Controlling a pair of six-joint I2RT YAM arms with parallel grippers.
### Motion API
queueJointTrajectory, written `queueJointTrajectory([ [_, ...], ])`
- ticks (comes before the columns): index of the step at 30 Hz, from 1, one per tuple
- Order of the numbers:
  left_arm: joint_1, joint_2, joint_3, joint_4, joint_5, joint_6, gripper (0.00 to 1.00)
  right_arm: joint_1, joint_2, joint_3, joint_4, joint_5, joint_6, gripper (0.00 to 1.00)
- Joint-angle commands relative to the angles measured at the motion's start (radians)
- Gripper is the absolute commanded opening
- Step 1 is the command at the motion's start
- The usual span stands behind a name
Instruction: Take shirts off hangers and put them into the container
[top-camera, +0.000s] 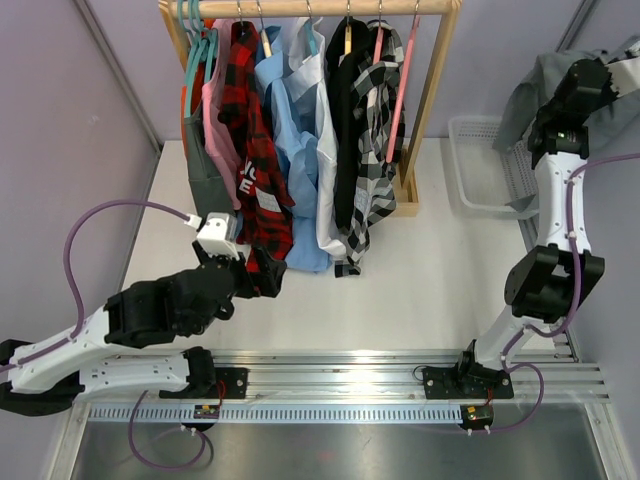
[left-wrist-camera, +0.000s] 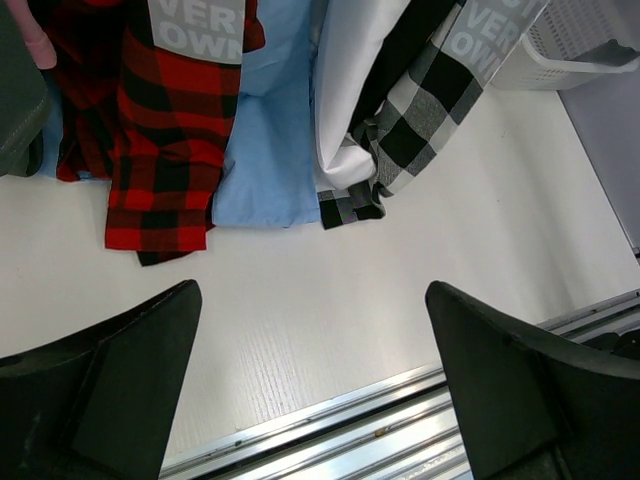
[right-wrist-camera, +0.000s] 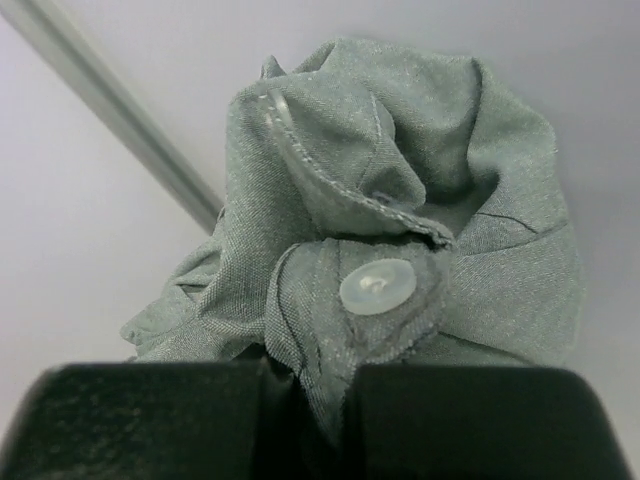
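The grey shirt (top-camera: 530, 85) hangs high and partly past the edge of the white container, so the robot's right gripper needs to move toward the container next and lower the shirt there.
Several shirts hang on hangers from the wooden rail (top-camera: 310, 8), among them a red-and-black check shirt (top-camera: 255, 150), a light blue one (top-camera: 295, 150) and a black-and-white check one (top-camera: 375, 130). A pink hanger (top-camera: 400, 90) and teal hangers (top-camera: 195, 45) show. My left gripper (left-wrist-camera: 312, 300) is open low over the table, just before the hem of the check shirt (left-wrist-camera: 165, 130). My right gripper (right-wrist-camera: 320, 400) is shut on a bunched grey shirt (right-wrist-camera: 400, 170), pinching the fabric below a button. That shirt (top-camera: 530, 85) hangs high over the white container (top-camera: 475, 170).
The rail's wooden frame foot (top-camera: 405, 195) stands between the hanging shirts and the basket. Purple walls close in both sides. A metal rail (top-camera: 330, 370) runs along the near table edge by the arm bases. The basket corner (left-wrist-camera: 570, 55) shows in the left wrist view.
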Motion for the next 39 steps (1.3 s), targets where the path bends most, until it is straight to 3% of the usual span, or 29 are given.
queueJointTrajectory([
  [1,-0.003,-0.040,0.006,0.015,-0.007,-0.037,0.99,-0.005,0.099,0.003,-0.057,-0.095,0.066,0.00],
  [5,-0.003,-0.066,-0.013,0.006,-0.019,-0.048,0.99,-0.005,0.161,0.055,-0.126,-0.158,0.106,0.00],
  [10,-0.003,-0.071,-0.020,0.003,-0.028,-0.046,0.99,-0.005,0.301,0.250,-0.246,-0.268,0.095,0.00],
  [14,-0.003,-0.072,-0.028,0.004,-0.033,-0.051,0.99,-0.005,0.466,0.587,-0.445,-0.463,0.064,0.00],
  [16,-0.003,-0.078,-0.033,0.001,-0.037,-0.054,0.99,-0.005,0.494,0.623,-0.446,-0.576,0.061,0.00],
  [21,-0.003,-0.089,-0.039,-0.008,-0.046,-0.062,0.99,-0.005,0.529,0.657,-0.465,-0.629,0.092,0.00],
  [27,-0.003,-0.087,-0.056,0.017,-0.040,-0.054,0.99,0.003,0.504,0.458,-0.520,-0.528,0.133,0.00],
  [32,-0.003,-0.083,-0.065,0.029,-0.028,-0.048,0.99,0.004,0.461,0.252,-0.545,-0.239,0.193,0.00],
  [35,-0.003,-0.083,-0.069,0.032,-0.022,-0.052,0.99,0.004,0.503,0.284,-0.648,-0.111,0.224,0.00],
  [39,-0.003,-0.086,-0.077,0.040,-0.013,-0.057,0.99,0.003,0.604,0.348,-0.715,-0.201,0.218,0.00],
])
